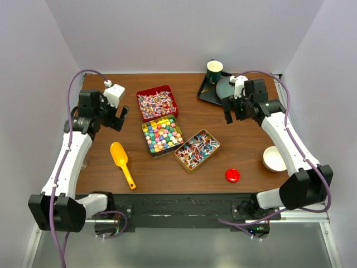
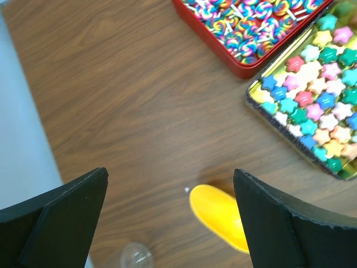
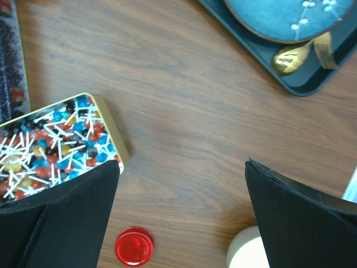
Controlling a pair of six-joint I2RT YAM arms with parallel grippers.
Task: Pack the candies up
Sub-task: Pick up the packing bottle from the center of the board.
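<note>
The clear jar (image 1: 84, 163) (image 2: 135, 257) stands below and back from my left gripper, so next I need to move the gripper back, down and to the left in the top view onto the jar.
The candies lie in three open tins mid-table: rainbow-coloured swirls (image 1: 156, 103) in a red tin (image 2: 243, 69), bright stars (image 1: 160, 135) in a gold tin (image 2: 254, 101), and red-blue pieces (image 1: 196, 148) in another gold tin (image 3: 114, 134). My left gripper (image 1: 118, 118) hangs open to the left of the red tin, above bare wood; in the left wrist view its jaws (image 2: 170, 184) hold nothing. My right gripper (image 1: 237, 114) hangs open at the back right, by the black tray, also with nothing between its fingers (image 3: 181, 167).
A yellow scoop (image 1: 121, 162) lies front left, its bowl (image 2: 220, 215) below my left gripper. A red round lid (image 1: 232, 175) and a white bowl (image 1: 274, 158) sit front right. The black tray (image 1: 207, 94) at the back right carries a teal plate (image 3: 279, 17), a gold spoon (image 3: 289, 57) and a cup (image 1: 215, 70).
</note>
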